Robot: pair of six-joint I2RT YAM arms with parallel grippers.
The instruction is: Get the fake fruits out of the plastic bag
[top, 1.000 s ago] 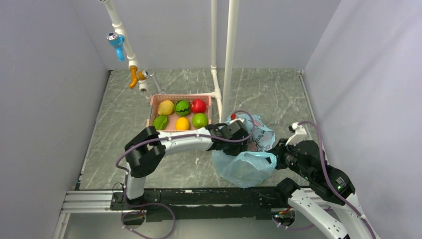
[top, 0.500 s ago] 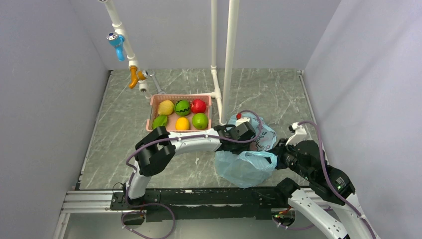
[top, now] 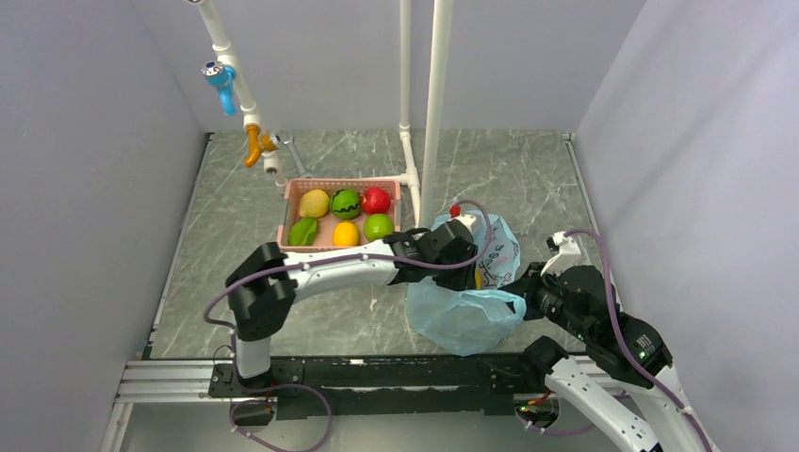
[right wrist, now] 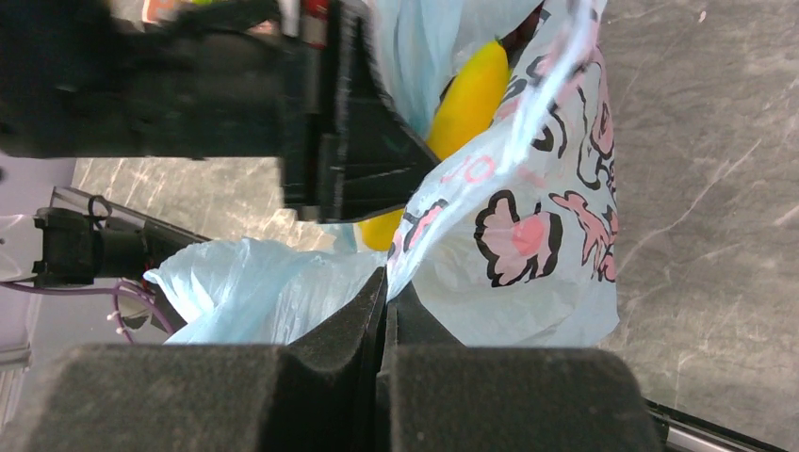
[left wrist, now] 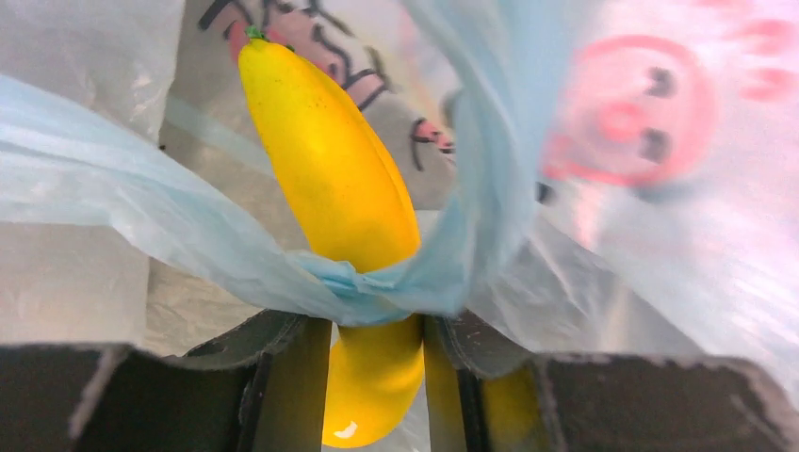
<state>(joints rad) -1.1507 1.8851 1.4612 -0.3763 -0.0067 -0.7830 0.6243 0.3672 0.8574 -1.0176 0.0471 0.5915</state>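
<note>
My left gripper will lift out, cross, lower the banana and release next; the basket's gap beside the orange is open to its left in the top view.
The light-blue plastic bag lies at the front right of the table, its printed side up. My left gripper is inside the bag's mouth, shut on a yellow banana; a twisted strip of the bag lies across the banana. The banana also shows in the right wrist view and as a yellow sliver in the top view. My right gripper is shut on the bag's edge and holds it up at the right. The grapes are not in view.
A pink basket behind the left arm holds a pear, watermelon, red apple, green apple, orange and another green fruit. White pipes stand behind the bag. Grey walls close in both sides.
My left gripper rose a little and moved slightly sideways. The banana's yellow now shows at the bag's mouth. The right arm has held still.
</note>
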